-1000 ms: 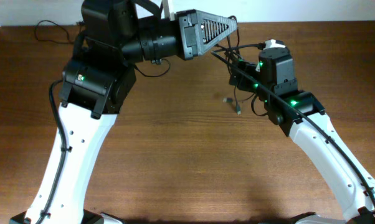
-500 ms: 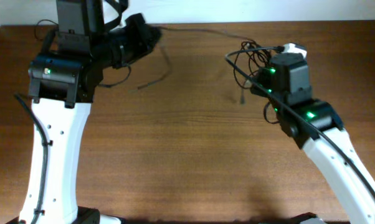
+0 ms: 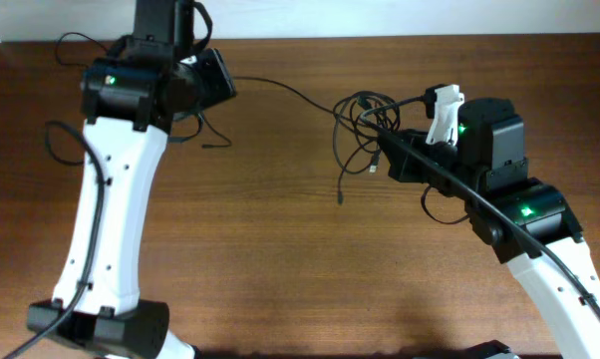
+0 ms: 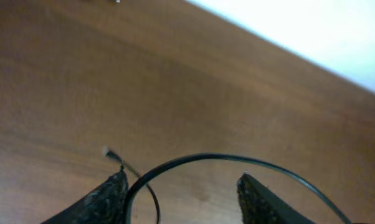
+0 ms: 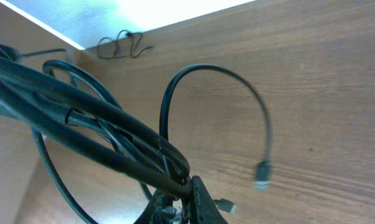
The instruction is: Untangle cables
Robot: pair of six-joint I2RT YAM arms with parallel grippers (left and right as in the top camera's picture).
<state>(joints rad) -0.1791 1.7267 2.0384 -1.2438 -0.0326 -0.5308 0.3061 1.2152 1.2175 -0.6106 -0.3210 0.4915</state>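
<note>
Next, my right gripper eases slightly to the right in the overhead view and opens to release the tangled knot (image 3: 365,117) (image 5: 125,134), which hangs at its fingers.
The cables are thin black cords. A tangled knot of them (image 3: 364,112) hangs at the right centre, and my right gripper (image 3: 382,138) is shut on that bundle (image 5: 122,134), pinching it at the fingertips (image 5: 200,190). Two plug ends (image 3: 340,199) (image 5: 260,172) dangle below the knot. One strand (image 3: 285,90) runs left from the knot to my left gripper (image 3: 218,85). In the left wrist view the fingers (image 4: 109,198) stand apart, and that strand (image 4: 206,157) arcs loosely between them. A short end with a plug (image 4: 106,151) lies beside the left finger.
A thin loose cable (image 3: 73,44) loops at the back left corner by the table's far edge and white wall. A loose thin strand (image 3: 206,138) curls on the wood under the left arm. The right arm's white link (image 3: 559,289) crosses the front right.
The left arm pulled back from the centre to the left, drawing one strand out, and its jaws opened. The right gripper shut on the bundle and drew it right.
</note>
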